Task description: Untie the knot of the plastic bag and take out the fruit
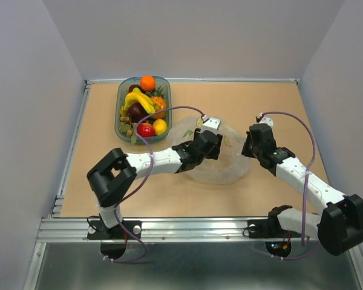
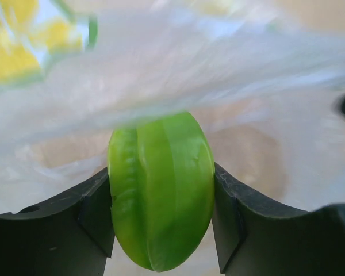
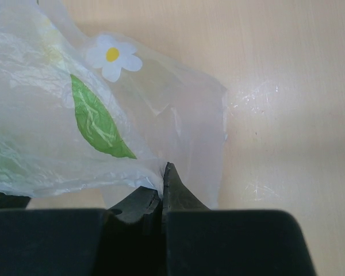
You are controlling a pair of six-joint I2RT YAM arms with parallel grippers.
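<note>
I need to carry the green fruit up and outward over the tray next with my left gripper, then down beside the orange at the tray's far end (image 1: pixel 160 86).
The clear plastic bag (image 1: pixel 221 158) lies in the middle of the table, open, with flower and leaf prints (image 3: pixel 98 123). No knot shows. My left gripper (image 1: pixel 210 144) reaches into the bag and is shut on a green ridged fruit (image 2: pixel 161 192), held between both fingers (image 2: pixel 86 215). Bag plastic (image 2: pixel 161 75) drapes just above it. My right gripper (image 1: pixel 249 145) is shut on the bag's right edge (image 3: pixel 161 172), pinching the thin plastic. More fruit lies in the tray (image 1: pixel 122 90): an orange (image 1: pixel 147 83), a banana (image 1: pixel 140 101), a red apple (image 1: pixel 146 129).
The green-tinted tray stands at the back left of the table with a lemon (image 1: pixel 160 126) and a pineapple (image 1: pixel 159 104) among the fruit. Grey walls enclose the table. A metal rail (image 1: pixel 187 228) runs along the near edge.
</note>
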